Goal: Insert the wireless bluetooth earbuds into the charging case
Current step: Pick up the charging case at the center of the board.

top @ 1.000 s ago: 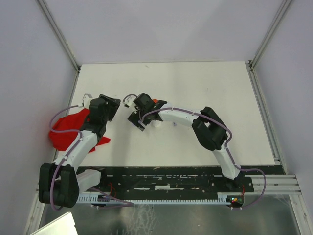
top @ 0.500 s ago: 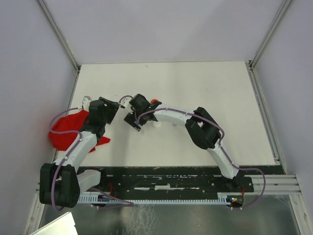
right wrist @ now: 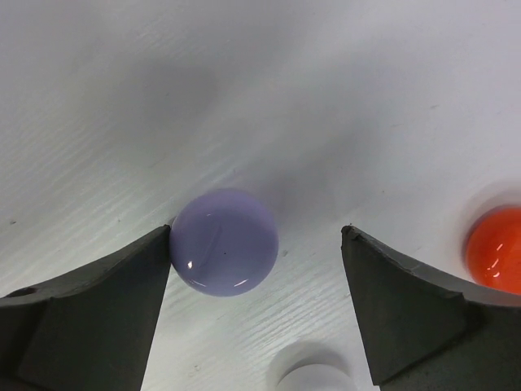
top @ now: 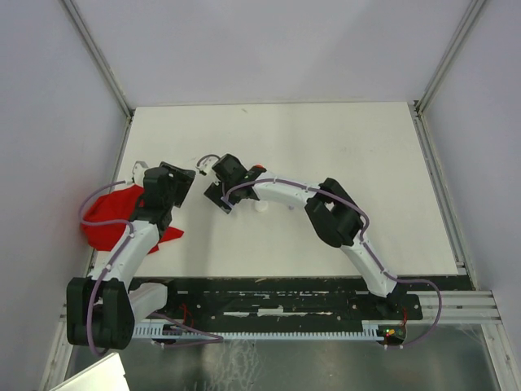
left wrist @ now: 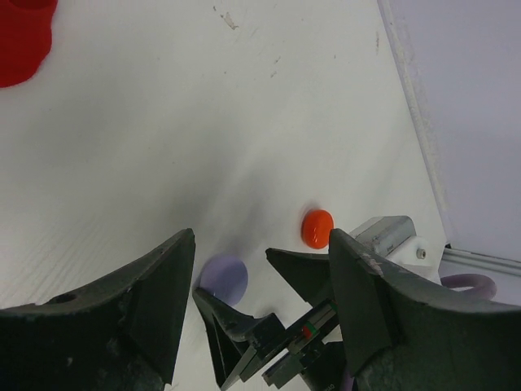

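Observation:
The lilac disc lies between the right gripper's open fingers and touches only one of them, so the right gripper needs to slide toward the red disc [right wrist: 495, 248] and close around the lilac disc [right wrist: 224, 243].
No stemmed earbuds show in any view. A round lilac disc [right wrist: 224, 243] lies on the white table between the fingers of my open right gripper [right wrist: 256, 235], touching its left finger. A red disc [right wrist: 495, 248] lies to the right of the gripper and a white disc [right wrist: 313, 376] lies near it. My left gripper [left wrist: 261, 236] is open and empty, facing the right gripper [left wrist: 244, 287], the lilac disc [left wrist: 224, 277] and the red disc [left wrist: 317, 228]. From above, the two grippers [top: 189, 183] [top: 216, 191] nearly meet at the table's left, and the lilac disc is hidden.
A red cloth [top: 110, 216] hangs over the table's left edge beside the left arm. The red disc [top: 259, 169] and white disc [top: 262, 207] lie by the right wrist. A metal rail [top: 122, 155] and walls bound the table. A red shape [left wrist: 20, 41] shows in the left wrist view's corner.
My right gripper has moved left and a little farther away, closer to the left gripper. My left gripper has shifted slightly left. Both have stayed open.

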{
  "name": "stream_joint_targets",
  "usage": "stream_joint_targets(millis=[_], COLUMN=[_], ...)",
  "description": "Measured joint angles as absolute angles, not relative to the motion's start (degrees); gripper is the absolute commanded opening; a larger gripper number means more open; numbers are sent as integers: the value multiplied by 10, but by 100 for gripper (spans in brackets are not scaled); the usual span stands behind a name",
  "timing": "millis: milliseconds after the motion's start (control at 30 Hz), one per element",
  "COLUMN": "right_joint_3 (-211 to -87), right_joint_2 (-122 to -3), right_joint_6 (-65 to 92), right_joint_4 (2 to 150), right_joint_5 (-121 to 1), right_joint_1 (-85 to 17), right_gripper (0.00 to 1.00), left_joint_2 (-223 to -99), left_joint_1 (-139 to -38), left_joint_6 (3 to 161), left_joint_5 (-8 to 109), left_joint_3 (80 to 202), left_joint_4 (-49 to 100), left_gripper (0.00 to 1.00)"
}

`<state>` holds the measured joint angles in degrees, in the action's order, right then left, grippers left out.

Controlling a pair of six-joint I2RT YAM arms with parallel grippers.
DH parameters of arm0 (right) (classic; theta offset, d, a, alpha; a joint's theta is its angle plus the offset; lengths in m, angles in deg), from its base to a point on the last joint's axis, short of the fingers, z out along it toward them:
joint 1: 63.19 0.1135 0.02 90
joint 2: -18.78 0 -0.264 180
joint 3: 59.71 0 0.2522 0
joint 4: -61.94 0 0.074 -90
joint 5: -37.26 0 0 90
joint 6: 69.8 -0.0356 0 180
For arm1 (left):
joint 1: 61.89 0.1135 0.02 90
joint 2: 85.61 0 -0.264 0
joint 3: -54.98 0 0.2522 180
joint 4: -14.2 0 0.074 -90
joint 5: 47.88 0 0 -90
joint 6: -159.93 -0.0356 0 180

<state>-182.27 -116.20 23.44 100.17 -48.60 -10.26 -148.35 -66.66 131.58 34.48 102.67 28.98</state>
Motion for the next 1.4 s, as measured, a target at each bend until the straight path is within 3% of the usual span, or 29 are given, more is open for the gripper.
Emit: stream_joint_targets(millis=[633,1067,1400], right_joint_3=[-1870,-1786,-1771], right_joint_2=[-1180,-1136,-1129], right_joint_6=[166,190,194], right_joint_4=[988,970,969], right_joint_5=[-484,-557,-565], right_joint_1=[-176,-178,-179], right_gripper=[93,93,87], left_joint_2=[-1474,-1494,-1521], left_joint_1=[-648,-647,-646], left_joint_6=[1327,1335,1335], left_joint_5=[347,363,393], left_joint_3=[1024,1022,1022], left_joint_4=[296,289,274], left_gripper=[73,73,71])
